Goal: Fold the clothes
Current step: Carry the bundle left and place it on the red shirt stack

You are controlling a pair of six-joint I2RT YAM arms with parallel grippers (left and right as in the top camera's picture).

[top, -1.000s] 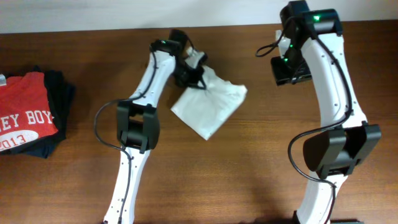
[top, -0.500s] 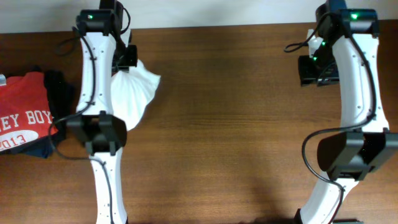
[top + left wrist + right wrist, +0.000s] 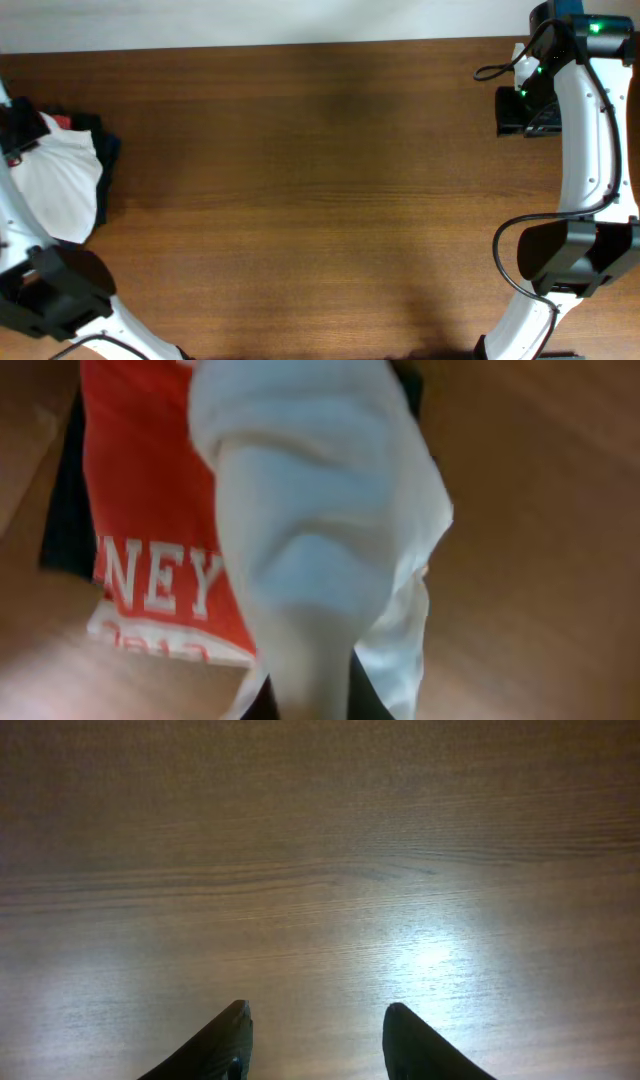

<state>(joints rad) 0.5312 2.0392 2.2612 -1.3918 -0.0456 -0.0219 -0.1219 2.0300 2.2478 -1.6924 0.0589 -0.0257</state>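
My left gripper moves to the left in the overhead view next, lowers onto the pile and releases, as the white T-shirt [image 3: 62, 190] hangs above the red T-shirt.
The clothes, a white T-shirt [image 3: 62, 190], hang bunched at the table's far left edge, over the pile there. My left gripper [image 3: 18, 135] is shut on its upper end. In the left wrist view the white T-shirt [image 3: 310, 530] runs down in a thick fold into the left gripper [image 3: 315, 705], whose dark fingers [image 3: 372, 700] press on either side of the cloth. My right gripper [image 3: 522, 110] is at the far right back of the table. In its wrist view the right gripper [image 3: 315, 1025] stands open over bare wood, holding nothing.
A red T-shirt with white lettering [image 3: 140, 510] lies under the hanging white cloth, on dark navy folded garments [image 3: 104, 150]. The brown wooden table [image 3: 320, 180] stretches between the two arms. A pale wall runs along its back edge.
My left arm has swung from the table's middle to the far left, carrying the white T-shirt over the pile. The right arm has drifted slightly right, still open.
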